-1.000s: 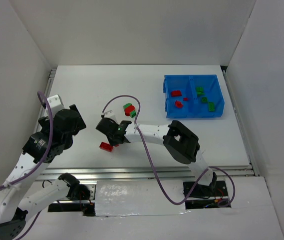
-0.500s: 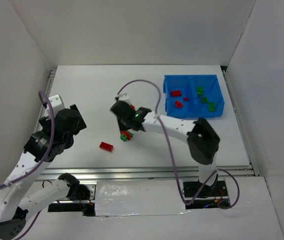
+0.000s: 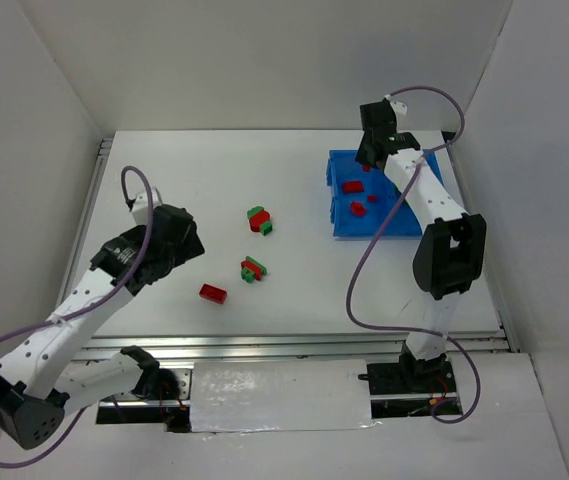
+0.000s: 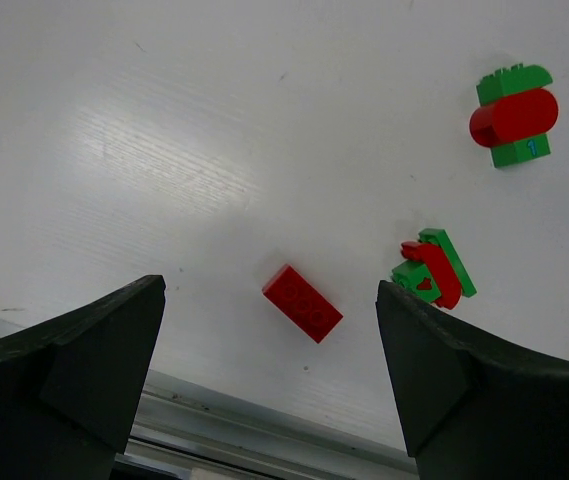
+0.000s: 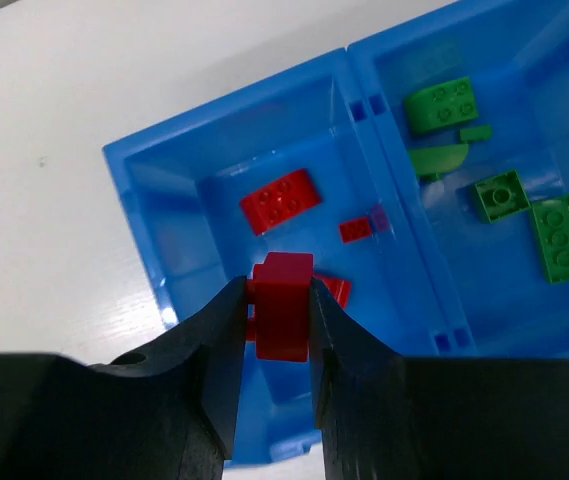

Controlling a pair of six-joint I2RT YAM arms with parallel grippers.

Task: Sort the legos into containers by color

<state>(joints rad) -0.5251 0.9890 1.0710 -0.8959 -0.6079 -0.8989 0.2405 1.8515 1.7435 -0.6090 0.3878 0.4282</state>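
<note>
My left gripper needs to move down first, to get a finger beside each long side of the loose red lego.
My right gripper (image 3: pixel 374 152) is shut on a small red lego (image 5: pixel 283 300) and holds it above the left compartment of the blue bin (image 3: pixel 394 231). In the right wrist view the bin (image 5: pixel 164 225) has red legos (image 5: pixel 280 199) in its left compartment. Green legos (image 5: pixel 443 104) lie in its right compartment, past the divider (image 5: pixel 389 190). My left gripper (image 4: pixel 269 385) is open and empty above the table. A loose red lego (image 4: pixel 302 303) lies between its fingers, lower down. Two red-and-green clumps (image 4: pixel 434 270) (image 4: pixel 513 116) lie further right.
In the top view the loose red lego (image 3: pixel 213 293) and the two clumps (image 3: pixel 253 269) (image 3: pixel 259 220) lie mid-table, left of the bin. White walls enclose the table on three sides. A metal rail (image 3: pixel 294 345) runs along the near edge.
My right arm has swung from mid-table up and right to over the bin, carrying the red lego. My left arm has moved right, toward the loose legos.
</note>
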